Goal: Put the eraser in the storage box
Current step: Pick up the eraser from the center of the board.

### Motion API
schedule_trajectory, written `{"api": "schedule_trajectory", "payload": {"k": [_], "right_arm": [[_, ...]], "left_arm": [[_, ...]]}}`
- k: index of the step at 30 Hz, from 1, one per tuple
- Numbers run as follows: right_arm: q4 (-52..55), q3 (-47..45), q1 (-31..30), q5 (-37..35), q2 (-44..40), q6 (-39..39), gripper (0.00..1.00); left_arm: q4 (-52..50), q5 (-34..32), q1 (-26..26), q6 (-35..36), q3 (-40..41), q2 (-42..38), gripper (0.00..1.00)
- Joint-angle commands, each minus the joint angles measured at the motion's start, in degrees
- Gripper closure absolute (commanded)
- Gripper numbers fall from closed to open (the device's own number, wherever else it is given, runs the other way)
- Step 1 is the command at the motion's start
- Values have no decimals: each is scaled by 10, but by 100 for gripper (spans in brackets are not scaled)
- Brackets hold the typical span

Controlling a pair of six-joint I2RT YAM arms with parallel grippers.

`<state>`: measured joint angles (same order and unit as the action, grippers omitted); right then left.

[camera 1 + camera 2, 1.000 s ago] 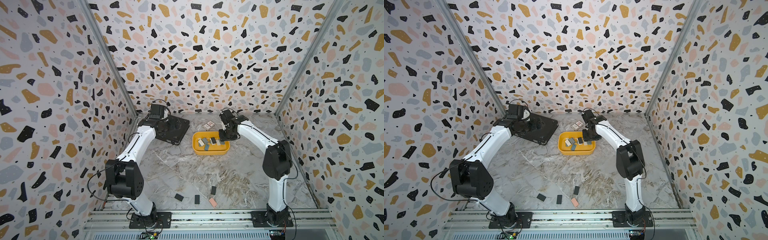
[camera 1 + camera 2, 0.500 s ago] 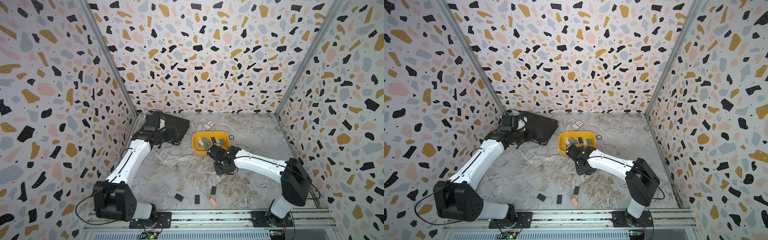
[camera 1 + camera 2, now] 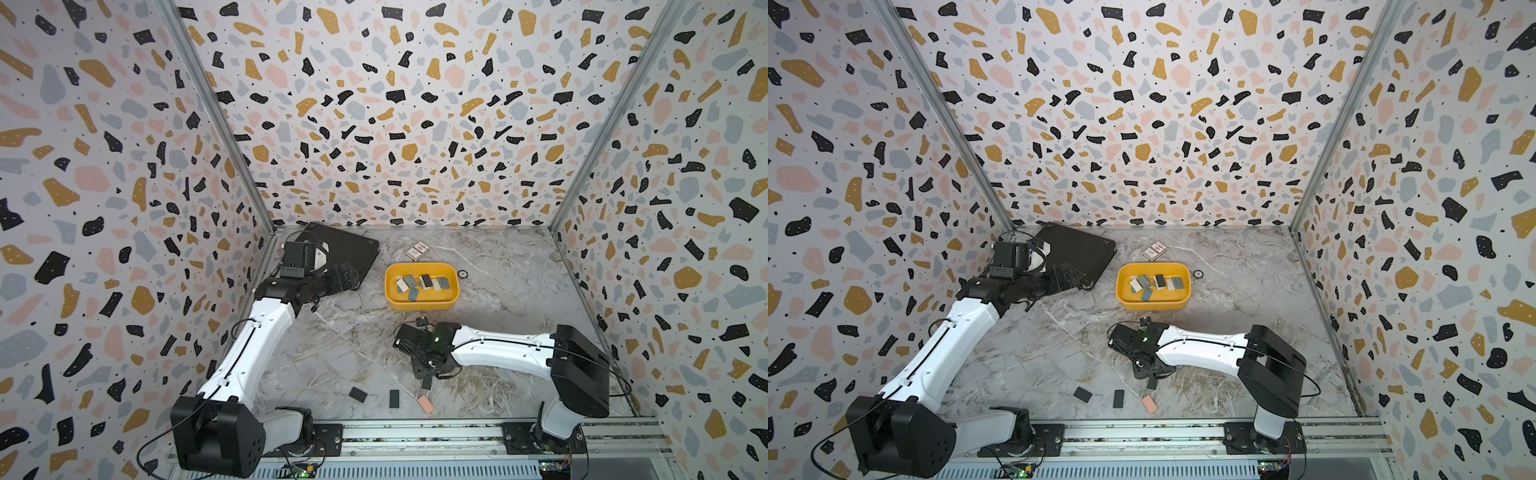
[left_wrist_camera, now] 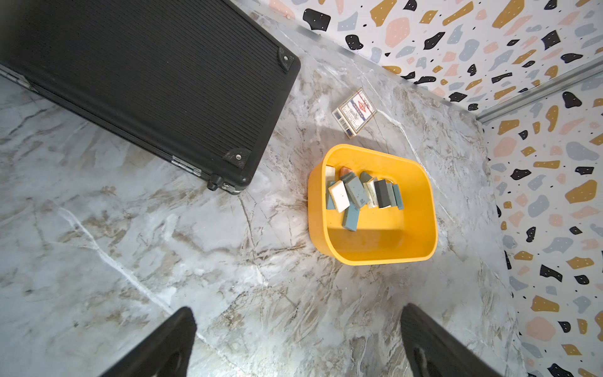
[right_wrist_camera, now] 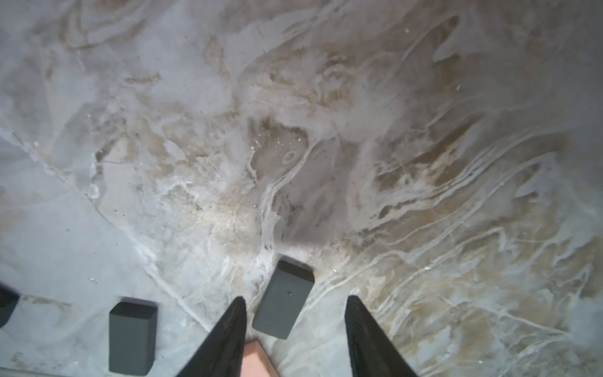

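Observation:
My right gripper needs to move down next and close on the long sides of the dark grey eraser [image 3: 427, 382] [image 5: 283, 298], because the eraser lies below it, between its open fingers.
A dark grey eraser [image 5: 283, 298] lies flat on the marble table between the fingertips of my right gripper [image 5: 296, 297]. That gripper is open and touches nothing. In both top views it hangs low over this eraser [image 3: 427, 382] near the table's front. Close by lie a pink eraser [image 3: 426, 404] and two more dark erasers [image 3: 394, 398] [image 3: 358, 394]. The yellow storage box [image 3: 422, 305] stands further back and holds several erasers [image 4: 354, 191]. My left gripper [image 4: 298, 329] is wide open and empty, hovering by the black case to the left of the box.
A flat black case [image 3: 340, 249] lies at the back left. A small card pack [image 3: 417, 251] sits behind the box and a small ring [image 3: 462, 274] lies to the box's right. Patterned walls close in three sides.
My right arm has swung from over the storage box to the table's front and come down over the dark eraser, its jaws opening slightly. My left arm has drawn back from over the case.

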<state>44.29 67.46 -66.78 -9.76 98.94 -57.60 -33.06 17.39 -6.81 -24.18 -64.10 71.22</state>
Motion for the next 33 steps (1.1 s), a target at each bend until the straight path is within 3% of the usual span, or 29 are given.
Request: {"api": "schedule_trajectory", "payload": {"k": [1, 28, 33], "right_arm": [[23, 10, -4, 3, 8, -45, 48], [3, -4, -11, 77, 65, -72, 50], [-3, -2, -7, 90, 75, -64, 61]], "left_arm": [[0, 8, 3, 8, 4, -15, 2], [1, 22, 10, -3, 19, -35, 1], [0, 20, 11, -1, 19, -39, 1]]}}
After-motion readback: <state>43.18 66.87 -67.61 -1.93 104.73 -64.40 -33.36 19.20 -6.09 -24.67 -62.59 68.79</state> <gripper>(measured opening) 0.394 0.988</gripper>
